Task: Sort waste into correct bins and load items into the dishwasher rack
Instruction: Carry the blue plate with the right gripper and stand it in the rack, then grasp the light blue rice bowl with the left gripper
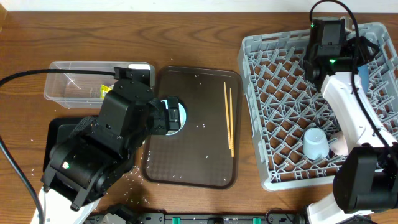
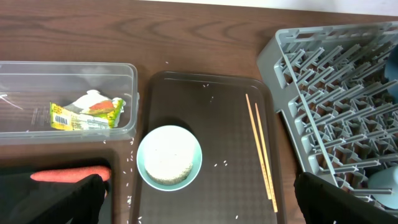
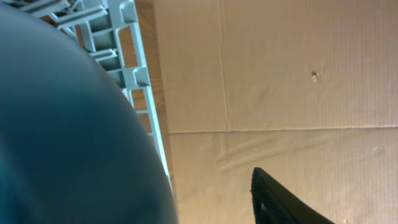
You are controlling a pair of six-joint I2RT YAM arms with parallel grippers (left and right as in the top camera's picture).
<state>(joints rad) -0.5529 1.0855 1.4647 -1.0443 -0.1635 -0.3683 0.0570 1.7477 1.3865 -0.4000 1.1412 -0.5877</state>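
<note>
I need to lower my left gripper and narrow its wide fingers, onto the side of the bowl's rim toward the black tray, since rice fills the bowl but the bowl's rim shows clear.
My left gripper is wide open and empty above the brown serving tray. Just ahead of it, a small light-blue bowl full of white rice stands on that tray. The wooden chopsticks lie on the tray's right side. Loose rice grains are scattered about. The wrapper lies in the clear tub. The carrot lies in the black tray. My right gripper is over the grey rack. The blue plate fills its view beside one open finger.
A light-blue cup and a pink cup sit in the rack's near right part. My left arm hides most of the black tray from above. Brown cardboard lies beyond the rack's right edge. The brown food lump is out of view.
</note>
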